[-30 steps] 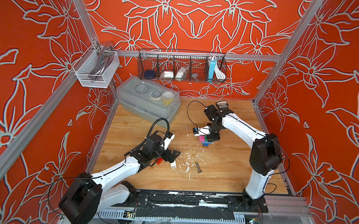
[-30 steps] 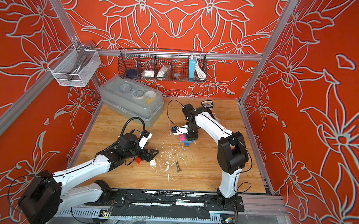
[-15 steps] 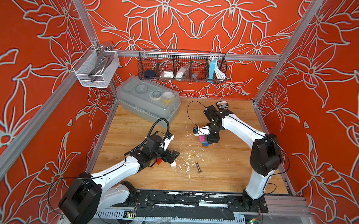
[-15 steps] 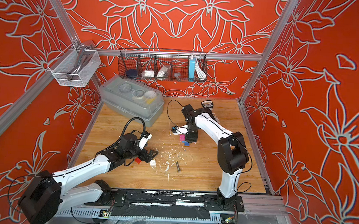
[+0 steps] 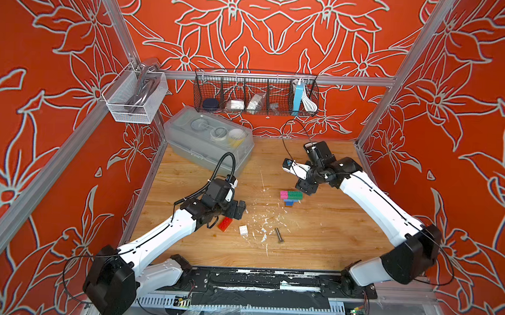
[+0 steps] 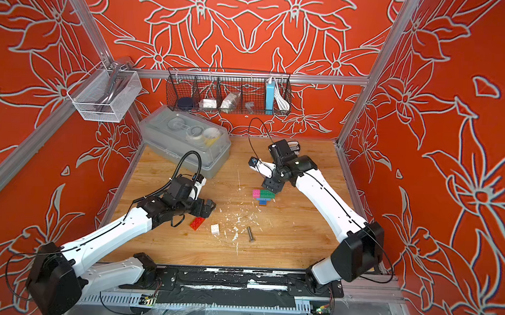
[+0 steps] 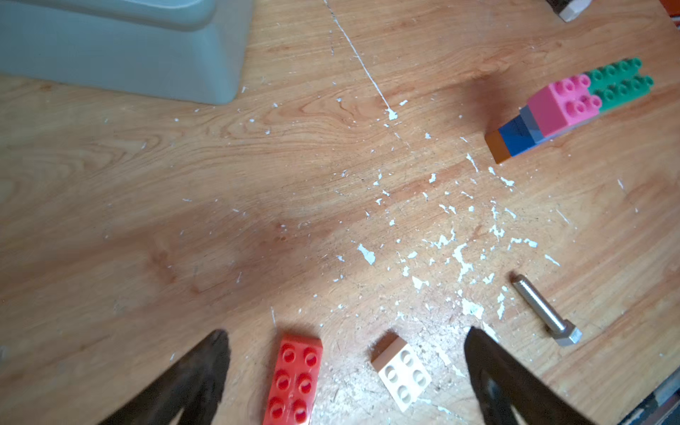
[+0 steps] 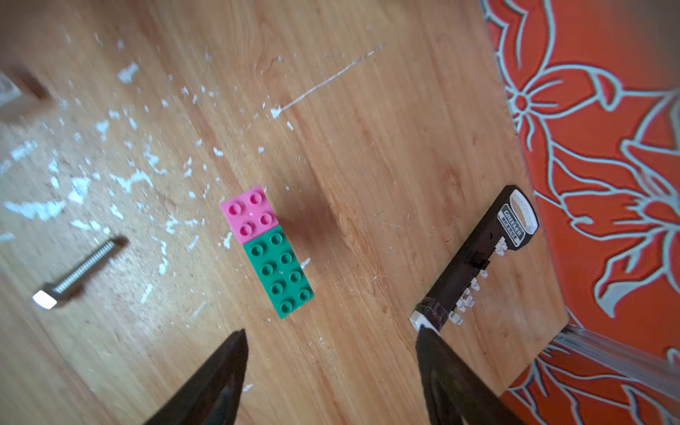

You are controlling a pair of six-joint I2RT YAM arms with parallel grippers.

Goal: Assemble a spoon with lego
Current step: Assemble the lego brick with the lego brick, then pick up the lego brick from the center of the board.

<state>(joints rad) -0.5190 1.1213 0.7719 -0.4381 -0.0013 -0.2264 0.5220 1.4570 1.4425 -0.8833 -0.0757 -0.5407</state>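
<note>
The left gripper lowers, moves back and closes across the long sides of the red brick (image 5: 225, 223) next, since bare table separates it from the white one.
The part-built stack (image 5: 291, 195) (image 6: 263, 194) stands mid-table: pink and green bricks on top (image 8: 266, 250), with light blue, darker blue and brown layers beneath (image 7: 515, 140). My right gripper (image 5: 304, 190) (image 8: 331, 333) hovers open just past the green end and holds nothing. A loose red lego brick (image 5: 225, 223) (image 7: 294, 379) and a white one (image 5: 243, 230) (image 7: 401, 373) lie studs up at the front left. Both show between the wide-open fingers of my left gripper (image 6: 209, 206) (image 7: 346, 333), which hangs above them, touching neither.
A grey metal bolt (image 5: 278, 234) (image 7: 544, 311) lies among white flakes right of the white brick. A black strip with white pegs (image 8: 478, 257) lies near the right wall. A grey lidded box (image 5: 208, 141) fills the back left corner. Wire baskets (image 5: 255, 94) hang on the back wall.
My right gripper has opened and come off the pink-and-green build, which stays standing on the table. The left arm has moved its gripper back and slightly left, clear of the red brick.
</note>
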